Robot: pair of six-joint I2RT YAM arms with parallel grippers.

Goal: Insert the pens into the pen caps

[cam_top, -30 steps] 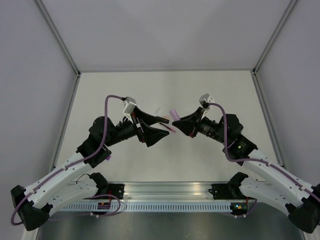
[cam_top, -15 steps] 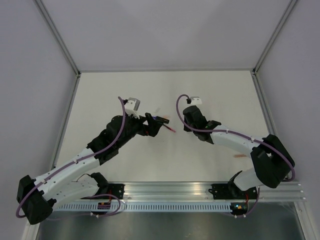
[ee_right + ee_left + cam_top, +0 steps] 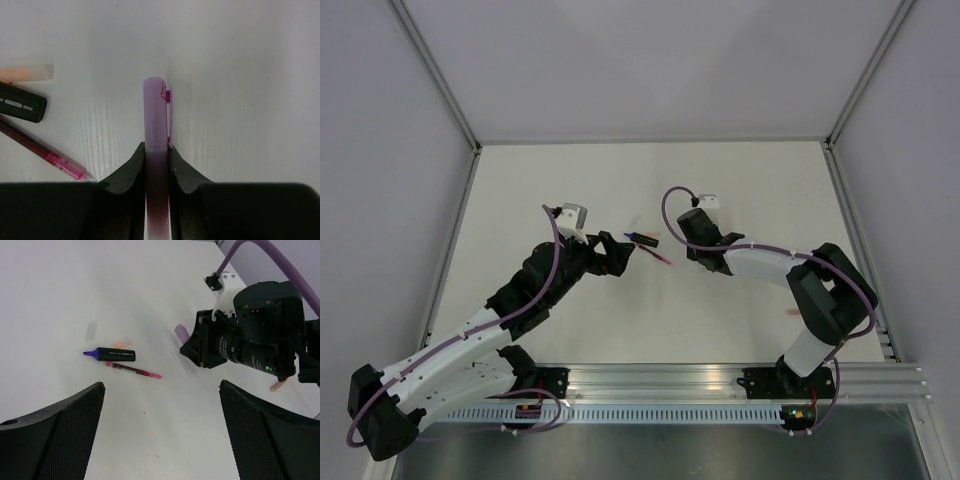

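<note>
I will next lower the pink pen (image 3: 156, 115) with its light purple cap on with my right gripper onto the bare tabletop just below and let go of it, because that spot is clear of the other pens.
My right gripper (image 3: 156, 147) is shut on the pink pen with its light purple cap on (image 3: 156, 115), which sticks out past the fingertips just over the table. From the left wrist, the same pen (image 3: 180, 332) shows at that gripper's tip. The dark navy pen (image 3: 112, 354) and the slim pink-red pen (image 3: 134, 371) lie side by side on the table between the arms. A pale orange-pink translucent cap (image 3: 25, 73) lies just beyond the navy pen (image 3: 20, 106). My left gripper (image 3: 162, 440) stands wide open and empty, short of the pens (image 3: 643, 240).
A small pink piece (image 3: 792, 313) lies on the white table under the right forearm. The right arm (image 3: 770, 265) reaches in low from the right. Grey walls and metal posts (image 3: 455, 110) bound the table on three sides.
The right arm has swung round and lowered, carrying the capped pink pen down close to the table. The left gripper has drawn back to the left, leaving both pens uncovered.
</note>
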